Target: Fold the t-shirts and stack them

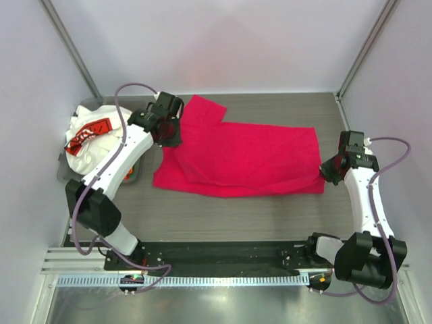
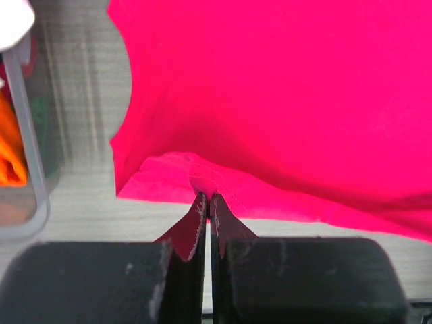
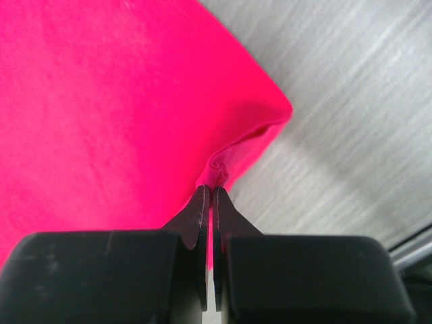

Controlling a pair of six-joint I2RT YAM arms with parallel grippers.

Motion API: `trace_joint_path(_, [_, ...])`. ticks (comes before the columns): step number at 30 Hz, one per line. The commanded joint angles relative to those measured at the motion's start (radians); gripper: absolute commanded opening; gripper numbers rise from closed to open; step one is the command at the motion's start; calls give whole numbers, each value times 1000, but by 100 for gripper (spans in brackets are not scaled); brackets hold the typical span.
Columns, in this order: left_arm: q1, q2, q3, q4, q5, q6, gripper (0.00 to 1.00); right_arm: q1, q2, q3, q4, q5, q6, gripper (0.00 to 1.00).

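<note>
My right gripper carries the pinched hem corner away from my base along the shirt's hem edge next and opens there.
The magenta-red t-shirt [image 1: 243,156] lies spread across the middle of the table, one sleeve pointing to the back left. My left gripper [image 1: 166,138] is shut on the shirt's left edge; in the left wrist view the jaws [image 2: 207,197] pinch a fold of the cloth [image 2: 283,101]. My right gripper [image 1: 324,170] is shut on the shirt's right edge; in the right wrist view the jaws [image 3: 208,189] pinch a bunched hem [image 3: 101,101]. The white t-shirt with a red-and-black print [image 1: 88,138] lies heaped in the bin at the left. An orange t-shirt [image 2: 10,152] shows inside the bin.
The grey plastic bin [image 1: 64,177] stands at the table's left edge, its clear wall [image 2: 27,135] close to my left gripper. White enclosure walls stand on the left, right and back. A metal rail [image 1: 202,260] runs along the near edge.
</note>
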Motion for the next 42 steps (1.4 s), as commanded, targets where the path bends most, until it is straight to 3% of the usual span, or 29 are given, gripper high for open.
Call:
trace_joint_path(1, [30, 69, 106, 29, 27, 61, 0, 3, 63, 59, 75, 37, -11, 1])
trace_joint_path(15, [109, 474, 439, -90, -30, 107, 0, 1, 400, 197, 176, 17, -40, 1])
trace_joint_path(17, [130, 522, 498, -109, -22, 85, 5, 0, 461, 261, 180, -1, -97, 25])
trace_joint_path(18, [139, 546, 524, -134, -3, 79, 12, -9, 509, 280, 178, -8, -106, 85])
trace_joint_path(19, [159, 607, 604, -167, 17, 70, 23, -19, 523, 295, 164, -9, -110, 99])
trace_joint_path(20, [165, 631, 655, -209, 43, 62, 50, -28, 529, 313, 158, -20, -122, 100])
trace_joint_path(22, [168, 619, 695, -294, 33, 56, 64, -48, 493, 303, 134, -8, -119, 100])
trace_joint_path(24, [168, 520, 585, -215, 28, 33, 80, -49, 427, 231, 135, -3, -111, 100])
trace_joint_path(25, [167, 463, 437, -173, 28, 21, 84, -49, 352, 196, 140, -9, -105, 100])
trace_joint_path(27, [168, 274, 283, -63, 28, -14, 90, -49, 275, 75, 150, -24, -93, 100])
trace_joint_path(32, [175, -130, -254, 214, 39, -195, 90, -49, 53, -181, 192, -80, -87, 100])
trace_joint_path(34, [176, -203, -450, 291, 66, -255, 90, -49, 34, -226, 215, -90, -94, 99])
trace_joint_path(37, [179, -283, -628, 397, 83, -364, 87, -51, 49, -271, 239, -100, -105, 95])
trace_joint_path(42, [181, -270, -758, 525, 91, -445, 87, -51, 95, -305, 301, -153, -111, 91])
